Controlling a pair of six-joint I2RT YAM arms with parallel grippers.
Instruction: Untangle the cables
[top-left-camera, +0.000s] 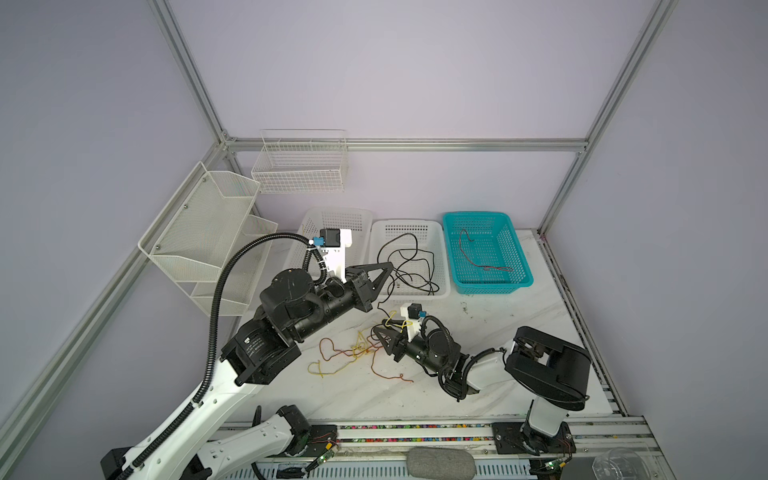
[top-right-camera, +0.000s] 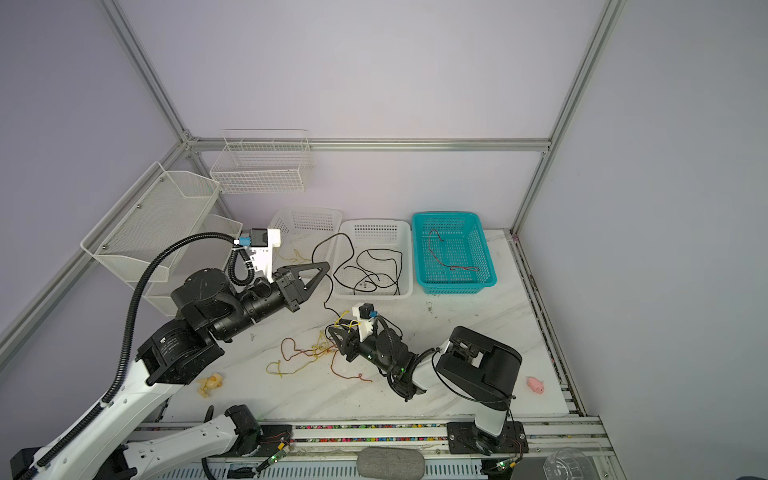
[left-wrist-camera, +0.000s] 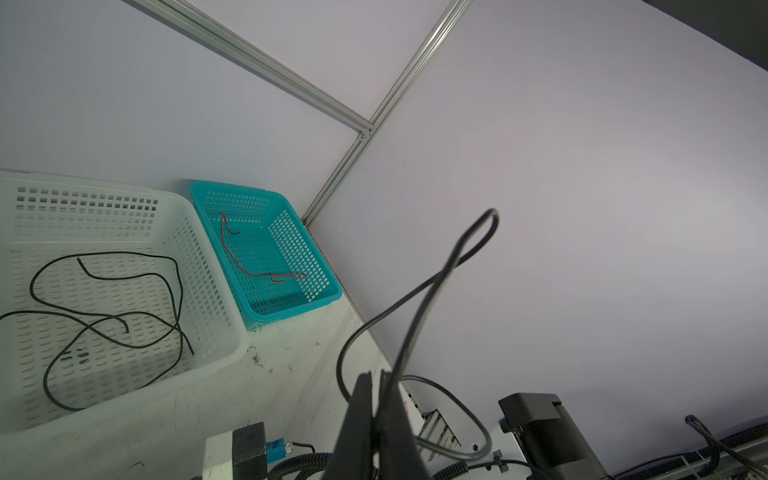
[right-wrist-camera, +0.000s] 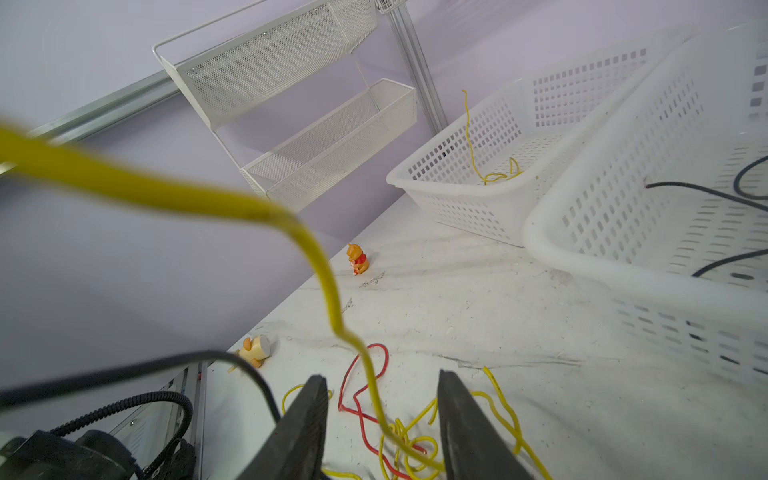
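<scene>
My left gripper should next pull toward the side where the white basket with the yellow cable (top-right-camera: 308, 238) lies, so the slack black cable straightens, and let go of the black cable.
My left gripper (top-left-camera: 388, 266) (left-wrist-camera: 376, 376) is shut on a black cable (top-left-camera: 388, 293) (left-wrist-camera: 457, 257) and holds it raised by the middle white basket (top-left-camera: 405, 222). That cable loops above the fingers and hangs down to the table. More black cables (top-left-camera: 415, 266) lie in that basket. My right gripper (top-left-camera: 376, 330) (right-wrist-camera: 380, 378) is open, low over a tangle of yellow and red cables (top-left-camera: 357, 349) (right-wrist-camera: 407, 432) on the table. One yellow cable (right-wrist-camera: 324, 270) rises from the tangle between the open fingers, ungripped.
A left white basket (top-left-camera: 336, 210) holds a yellow cable (right-wrist-camera: 469, 137). A teal basket (top-left-camera: 478, 215) holds a red and black wire (top-left-camera: 469, 253). Mesh shelves (top-left-camera: 199, 232) and a wire basket (top-left-camera: 299, 162) hang on the walls. Small toys (top-right-camera: 212, 382) (top-right-camera: 536, 384) lie on the table.
</scene>
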